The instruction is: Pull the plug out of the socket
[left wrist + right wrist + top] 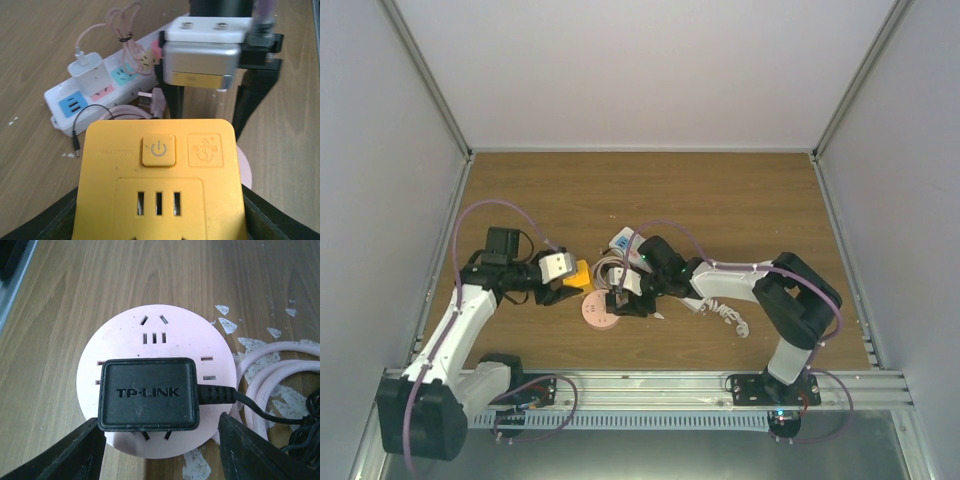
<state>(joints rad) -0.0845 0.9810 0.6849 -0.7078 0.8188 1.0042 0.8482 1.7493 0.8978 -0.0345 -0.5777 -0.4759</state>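
The table's far corner is bare, so the robot's left gripper needs to move outward and to the left in the top view, over that corner, and let go of the yellow block (159, 180).
A black TP-LINK plug (147, 394) sits plugged into a round pink socket (155, 325) lying flat on the wooden table (720, 200). My right gripper (160, 450) is open above it, its fingers (65, 452) standing on either side of the plug. The left one is close to the plug's corner and the right one is apart from it. In the top view the pink socket (599, 313) lies just below the right gripper (623, 297). My left gripper (160, 220) is shut on a yellow socket block (159, 180), held beside the pink socket (245, 167).
A white power strip (95, 95) carrying a white charger (89, 72) and a coiled pink cable lies behind the grippers. The plug's black cord (260, 407) and loops of pink cable (280, 365) lie behind the pink socket. White flecks dot the table.
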